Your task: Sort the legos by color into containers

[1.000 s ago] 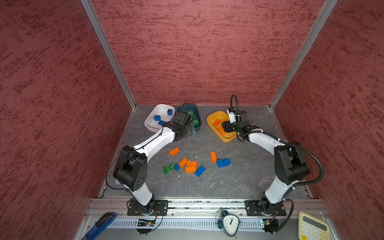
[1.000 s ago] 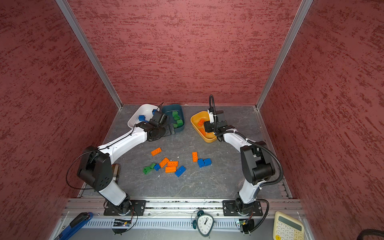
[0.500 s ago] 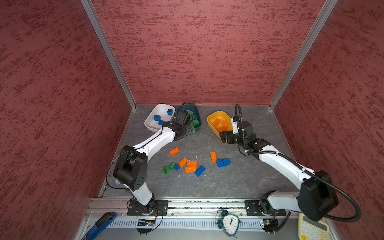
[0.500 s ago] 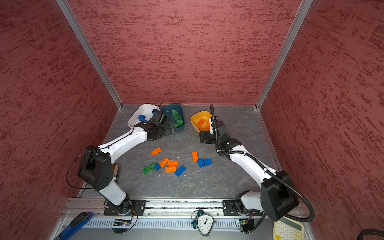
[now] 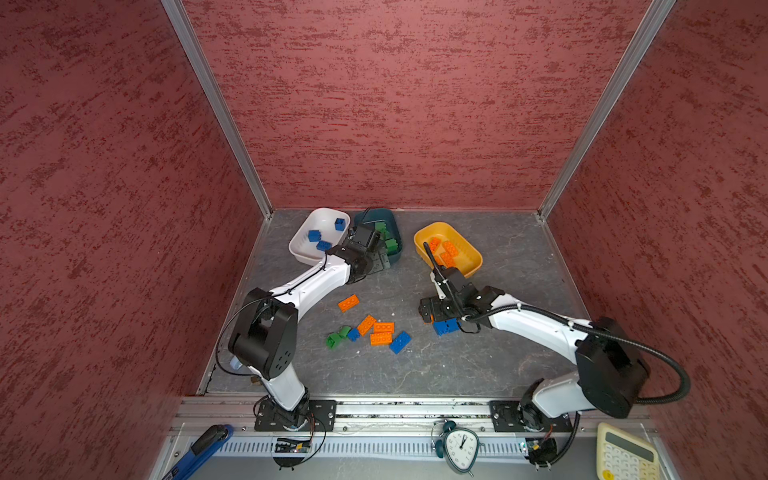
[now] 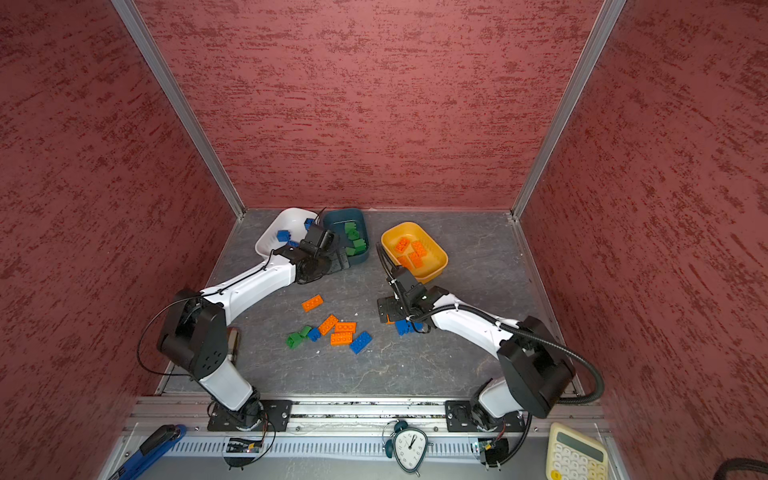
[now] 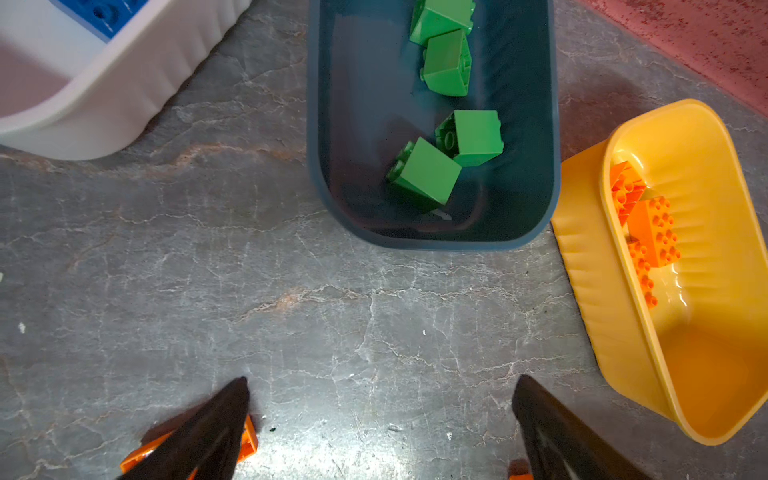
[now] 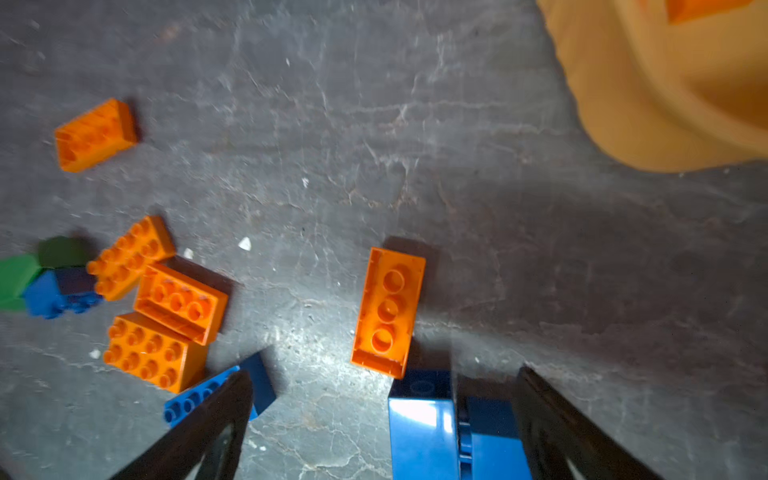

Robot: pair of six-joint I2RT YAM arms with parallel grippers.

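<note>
I will lower my right gripper onto the lego with one open finger beside each side of it, because there is bare floor on either side of the long sides of the upside-down orange lego [image 8: 389, 312].
Three containers stand at the back: a white tub [image 5: 297, 254] with blue legos [image 5: 314, 235], a teal tub [image 5: 400, 237] with green legos [image 7: 426, 174], and a yellow tub [image 5: 471, 266] with orange legos [image 5: 448, 249]. My left gripper [image 7: 380, 386] is open and empty over bare floor in front of the teal tub [image 7: 415, 242]. My right gripper [image 8: 384, 378] is open, low over the floor. Two blue legos [image 8: 419, 432] lie between its fingers, and an upside-down orange lego [image 8: 388, 311] lies just ahead of them. In both top views the right gripper [image 5: 432, 311] hides most of that orange lego.
Loose legos lie mid-floor: a lone orange one [image 5: 348, 303], then a cluster of three orange [image 5: 380, 339], two blue [image 5: 400, 342] and green ones [image 5: 337, 337]. Red walls enclose the floor. A clock [image 5: 461, 446], a calculator [image 5: 623, 455] and a blue tool [image 5: 199, 446] sit past the front rail.
My right arm has swung back from over the yellow tub to the floor's middle, and its jaws now stand open over the blue legos. The left arm has not moved.
</note>
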